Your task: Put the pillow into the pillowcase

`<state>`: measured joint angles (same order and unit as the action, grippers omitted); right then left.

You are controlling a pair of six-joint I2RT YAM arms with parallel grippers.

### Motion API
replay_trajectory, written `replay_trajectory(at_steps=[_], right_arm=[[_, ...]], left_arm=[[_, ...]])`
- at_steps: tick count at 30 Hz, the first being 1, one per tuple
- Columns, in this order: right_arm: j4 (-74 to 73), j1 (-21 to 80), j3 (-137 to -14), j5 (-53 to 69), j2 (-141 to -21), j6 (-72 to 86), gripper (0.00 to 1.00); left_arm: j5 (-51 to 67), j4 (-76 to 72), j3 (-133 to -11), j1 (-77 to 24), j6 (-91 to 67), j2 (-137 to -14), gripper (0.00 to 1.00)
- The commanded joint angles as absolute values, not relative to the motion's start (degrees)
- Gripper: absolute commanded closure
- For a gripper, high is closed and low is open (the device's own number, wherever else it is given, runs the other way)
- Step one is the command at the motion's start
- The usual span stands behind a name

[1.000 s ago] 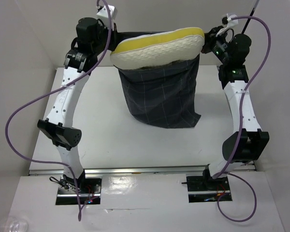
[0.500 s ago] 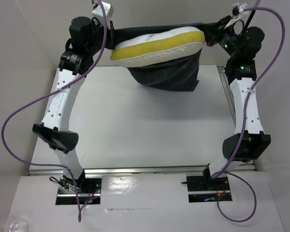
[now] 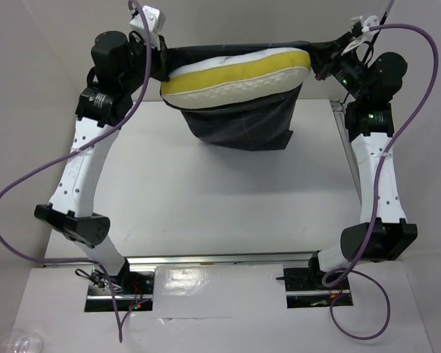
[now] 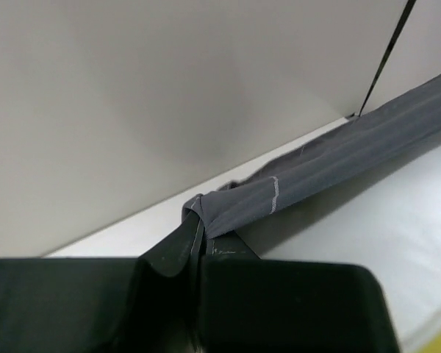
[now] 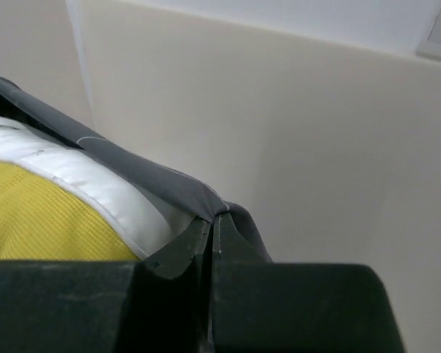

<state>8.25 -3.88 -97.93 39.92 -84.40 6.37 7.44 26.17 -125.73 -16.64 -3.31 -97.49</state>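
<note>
The left gripper raises the pillowcase's hem next, with the pillow (image 3: 235,70) still filling the pillowcase's opening, then lowers it toward the white tabletop below and releases it.
The pillowcase (image 3: 246,125) hangs in the air at the back, its mouth stretched taut between both grippers. The pillow (image 3: 235,70), white with a yellow band, lies across the mouth with its lower part inside the case. My left gripper (image 3: 162,62) is shut on the case's left hem (image 4: 239,202). My right gripper (image 3: 325,65) is shut on the right hem (image 5: 206,202), with the pillow's white and yellow edge (image 5: 51,206) just beside it. The case's bottom hangs above the table.
The white table (image 3: 206,198) lies under the hanging case. Beige walls (image 3: 51,44) enclose the back and sides, close behind both grippers. Purple cables (image 3: 15,191) loop beside each arm.
Both arms have lifted the case and pillow higher and spread apart, pulling the mouth tighter. The case's hanging part looks shorter and has risen off the table.
</note>
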Motion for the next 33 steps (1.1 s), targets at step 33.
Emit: replay_trajectory(at_steps=[33], right_arm=[[25.7, -5.0, -94.2, 32.8, -78.7, -2.4, 1.0]], left_arm=[[-5.6, -0.6, -122.1, -19.2, 5.9, -92.5, 1.0]])
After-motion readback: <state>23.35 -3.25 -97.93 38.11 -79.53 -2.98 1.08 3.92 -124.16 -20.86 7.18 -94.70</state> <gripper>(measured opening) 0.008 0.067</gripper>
